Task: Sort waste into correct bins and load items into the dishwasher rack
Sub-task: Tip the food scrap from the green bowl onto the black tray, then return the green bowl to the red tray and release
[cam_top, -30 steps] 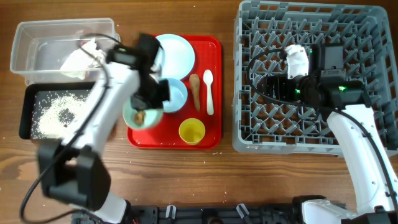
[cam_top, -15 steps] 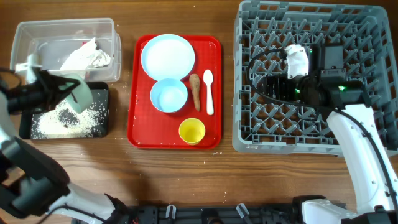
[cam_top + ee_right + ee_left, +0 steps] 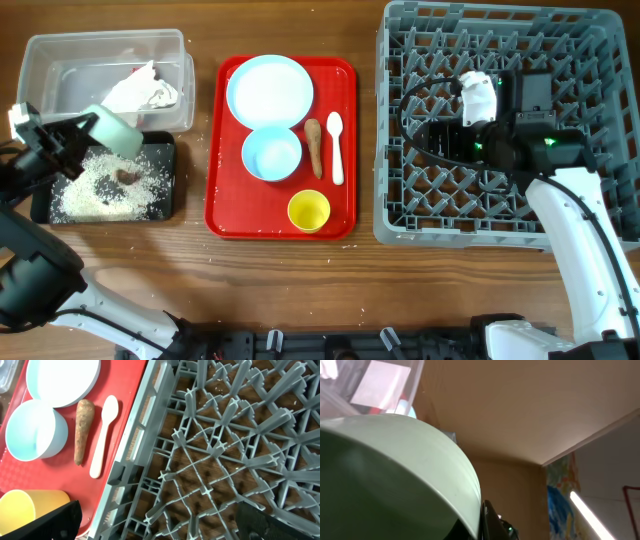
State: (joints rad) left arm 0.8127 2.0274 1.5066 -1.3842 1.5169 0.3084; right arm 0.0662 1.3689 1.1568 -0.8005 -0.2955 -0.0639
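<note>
Next I will swing my left gripper across, righting and lowering the bowl onto the red tray's bare near corner [image 3: 236, 211], as that lies to its right in the overhead view.
My left gripper [image 3: 88, 136] is shut on the rim of the pale green bowl [image 3: 114, 129], held tipped over the black tray [image 3: 166, 148]. That bowl [image 3: 395, 475] fills the left wrist view, with one finger [image 3: 488, 521] against its rim. White rice grains [image 3: 95, 195] and a small brown lump [image 3: 125, 177] lie in the black tray. The clear tub [image 3: 60, 70] holds the crumpled tissue and wrapper [image 3: 140, 92]. My right gripper [image 3: 440, 140] hangs open over the grey rack [image 3: 600, 40], empty; its fingers [image 3: 50, 520] stand wide apart.
The red serving tray [image 3: 345, 225] carries the round plate [image 3: 268, 90], pale blue bowl [image 3: 271, 154], yellow cup [image 3: 308, 210], brown root stick [image 3: 314, 147] and white spoon [image 3: 336, 147]. A few grains lie scattered on the wood around the black tray.
My left arm swung the green bowl from the red tray to over the black tray and tipped it. The brown lump that was in the bowl now lies in the tray. Right arm unmoved.
</note>
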